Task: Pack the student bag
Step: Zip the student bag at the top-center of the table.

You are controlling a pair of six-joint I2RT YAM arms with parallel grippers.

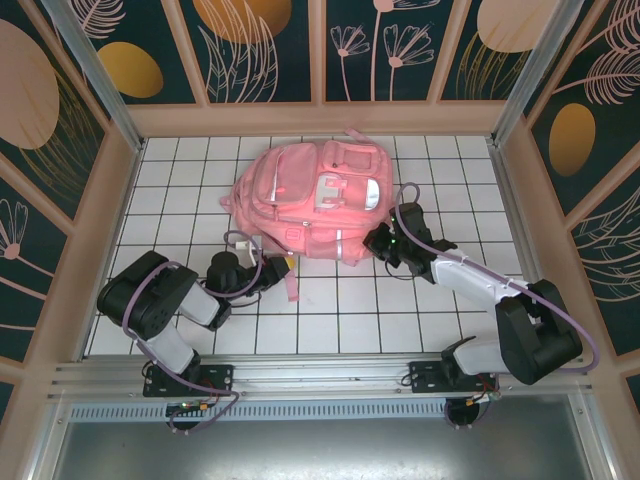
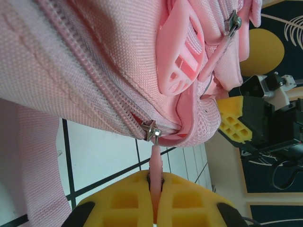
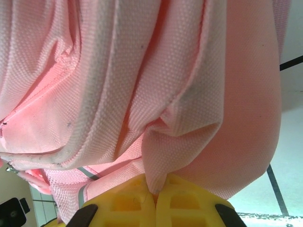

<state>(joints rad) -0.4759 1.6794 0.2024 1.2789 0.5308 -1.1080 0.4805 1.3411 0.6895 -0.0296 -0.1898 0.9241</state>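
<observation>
The right gripper drags the fold outward next, away from the left gripper, and releases it over the bare tiles that lie outward beside the bag.
The pink student bag (image 1: pixel 315 200) lies flat in the middle of the white tiled table, its silvery strips facing up. My left gripper (image 1: pixel 275 270) sits at the bag's near left corner. It is shut on a pink zip pull tab (image 2: pixel 156 165) that hangs from a metal slider (image 2: pixel 152 131) on the zip line. My right gripper (image 1: pixel 378 240) is at the bag's right edge, shut on a pinched fold of pink fabric (image 3: pixel 163 156). The bag's cloth (image 3: pixel 118 71) bunches in pleats above those yellow fingers (image 3: pixel 125 203).
A pink plastic buckle (image 2: pixel 177 56) and a second zip slider (image 2: pixel 233 21) sit on the bag above the held tab. A loose pink strap (image 1: pixel 290 282) trails toward the near edge. Wooden walls (image 1: pixel 120 180) enclose the table on three sides.
</observation>
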